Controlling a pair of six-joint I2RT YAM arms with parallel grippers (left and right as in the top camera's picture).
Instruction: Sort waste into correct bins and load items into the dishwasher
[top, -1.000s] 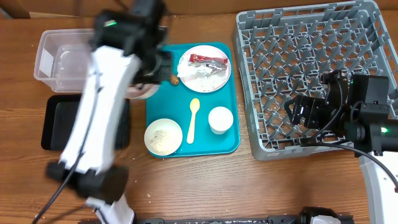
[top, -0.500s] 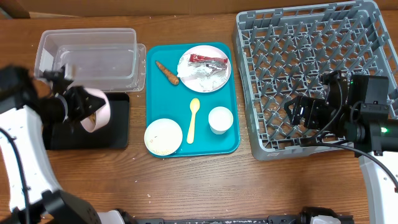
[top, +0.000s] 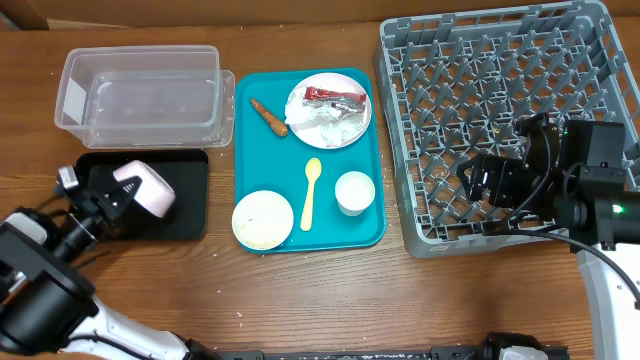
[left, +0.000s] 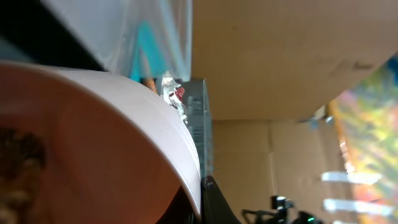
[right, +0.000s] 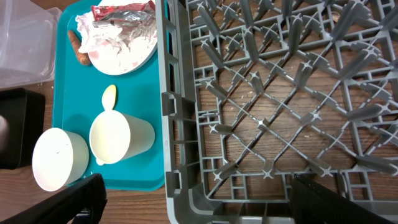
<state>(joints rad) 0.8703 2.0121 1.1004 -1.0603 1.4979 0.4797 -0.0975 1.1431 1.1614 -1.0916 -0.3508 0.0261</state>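
Note:
Next, my left gripper empties the bowl into the black tray, rises and turns upright. It then lowers onto the teal tray between carrot stick and second bowl, where it's bare.
My left gripper is shut on the rim of a pale pink bowl and holds it tilted over the black tray. In the left wrist view the bowl fills the lower left of the frame, with brown food inside it. The clear tub stands behind the tray. The teal tray holds a white plate with a red wrapper and napkin, a carrot stick, a yellow spoon, a white cup and a second bowl. My right gripper hangs open over the grey dish rack.
The right wrist view shows the rack's front corner, the cup, the second bowl and the spoon on the teal tray. Bare wooden table lies in front of the trays.
My left arm swung from above the teal tray out to the left with the pink bowl, which now hangs over the black tray. The right arm has not moved.

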